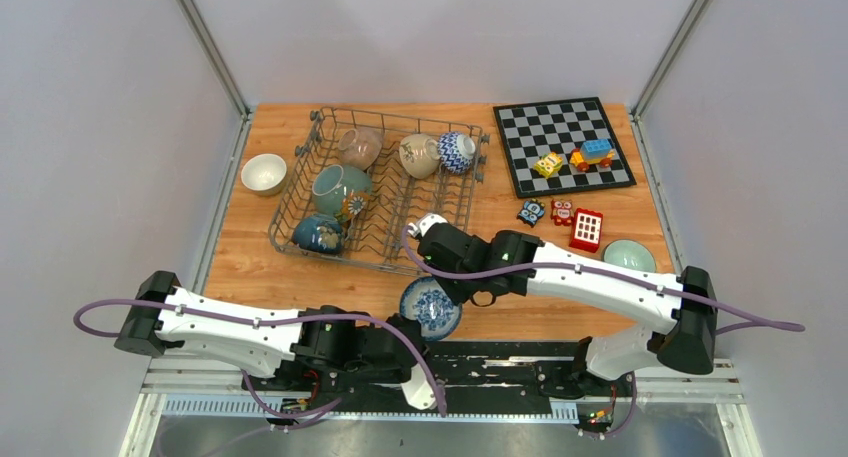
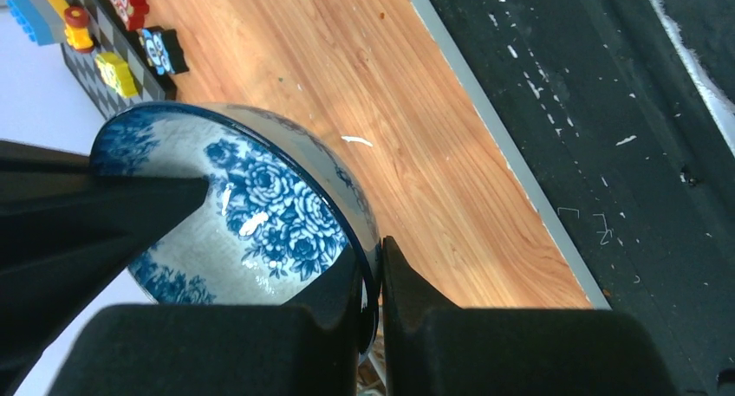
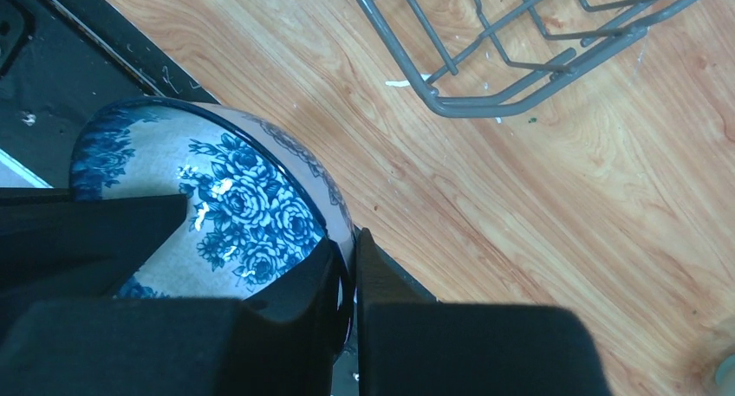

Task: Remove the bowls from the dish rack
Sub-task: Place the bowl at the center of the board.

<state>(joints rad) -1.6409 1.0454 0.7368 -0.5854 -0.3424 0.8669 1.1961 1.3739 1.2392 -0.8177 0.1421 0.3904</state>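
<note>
I will next swing my right gripper over to the bare tabletop (image 3: 607, 240) beside the pale green bowl, below my gripper and to its right in the top view, then lower the blue-and-white flowered bowl and release it.
A blue-and-white flowered bowl (image 1: 432, 307) hangs tilted over the table's near edge, in front of the dish rack (image 1: 400, 215). My left gripper (image 1: 406, 327) is shut on its near rim, which is pinched between the fingers in the left wrist view (image 2: 379, 275). My right gripper (image 1: 457, 289) is shut on the same bowl's (image 3: 234, 214) rim from the far right side. Several bowls still stand in the rack: a pinkish one (image 1: 360, 147), a cream one (image 1: 418, 155), a zigzag blue one (image 1: 456, 151), a teal one (image 1: 340, 187) and a dark blue one (image 1: 318, 233).
A white bowl (image 1: 264, 173) sits left of the rack and a pale green bowl (image 1: 629, 255) at the right edge. The chessboard (image 1: 545, 127) at the back right carries toy blocks, and a red block (image 1: 587, 229) and small figures (image 1: 531, 213) lie in front of it. The rack's corner (image 3: 520, 93) is close to my right wrist.
</note>
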